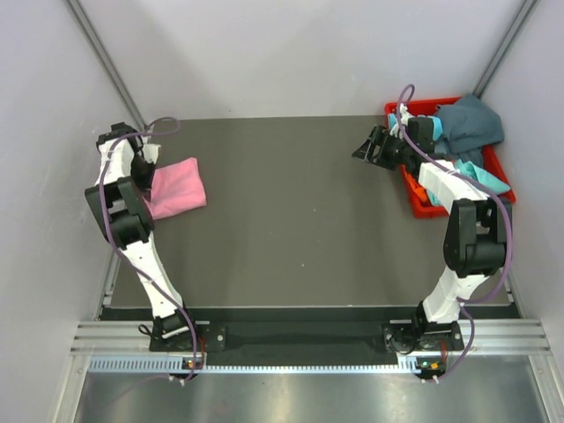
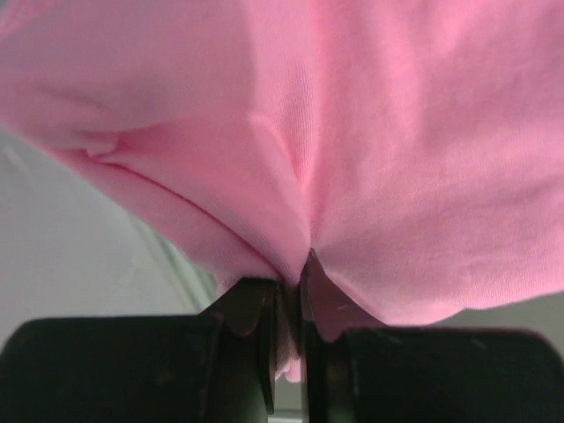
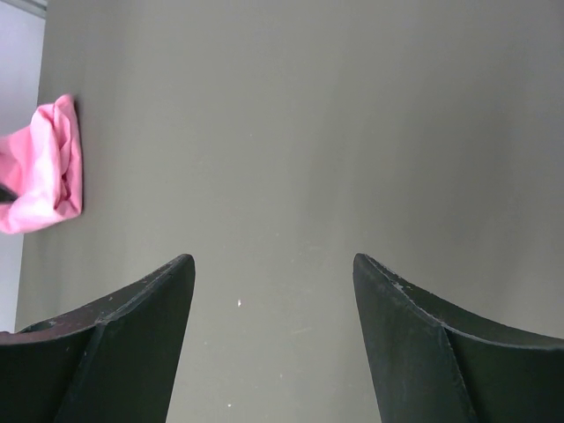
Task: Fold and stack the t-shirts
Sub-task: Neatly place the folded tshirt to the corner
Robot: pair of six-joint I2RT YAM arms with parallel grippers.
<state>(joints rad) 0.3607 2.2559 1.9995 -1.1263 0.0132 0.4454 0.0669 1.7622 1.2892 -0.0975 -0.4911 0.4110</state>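
My left gripper drags the pinched fold of the pink t-shirt toward the nearby wall next, then opens.
A bright pink t-shirt lies folded at the left side of the dark table. My left gripper is at the shirt's left edge. In the left wrist view this gripper is shut on a pinched fold of the pink t-shirt, which fills the frame. My right gripper hovers at the far right beside the bin. Its jaws stand open over bare table, with nothing between them. The pink t-shirt shows far off in that view. A dark teal-grey t-shirt and a turquoise t-shirt lie in the bin.
A red plastic bin sits at the table's right edge, partly hidden behind the right arm. Pale walls close in the table at the left, back and right. Both arm bases stand on the rail at the near edge.
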